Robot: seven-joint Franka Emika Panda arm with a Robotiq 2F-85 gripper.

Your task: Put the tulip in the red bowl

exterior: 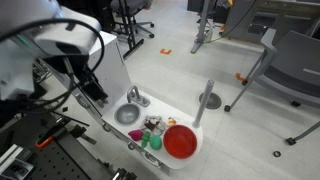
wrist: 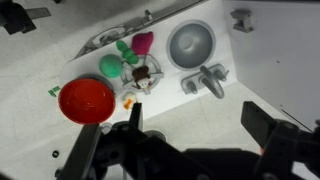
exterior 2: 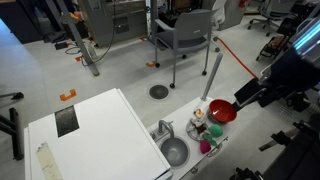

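Observation:
I need to move my open gripper a long way down next, onto the tulip with the magenta-pink flower head (wrist: 143, 43), because it still lies far below my fingers on the counter.
The tulip (wrist: 144, 42) is a small magenta-pink flower head lying on the white toy counter, next to bright green toy pieces (wrist: 110, 66). It shows in both exterior views (exterior: 135, 134) (exterior 2: 206, 146). The red bowl (wrist: 86, 99) stands upright near the counter's end, a short way from the tulip, and looks empty; it also shows in both exterior views (exterior: 181, 141) (exterior 2: 222, 111). My gripper (wrist: 200, 120) is open and empty, held high on my side of the counter, apart from both things. In the exterior views (exterior: 95, 90) (exterior 2: 250, 95) it hangs off to the robot's side of the counter.
A grey metallic round basin (wrist: 191, 44) with a faucet (wrist: 205, 80) sits beside the toys. A small figure-like toy (wrist: 143, 78) and an orange bit (wrist: 128, 101) lie between bowl and basin. Chairs (exterior 2: 185, 35) and a grey post (exterior: 205, 100) stand on the floor around.

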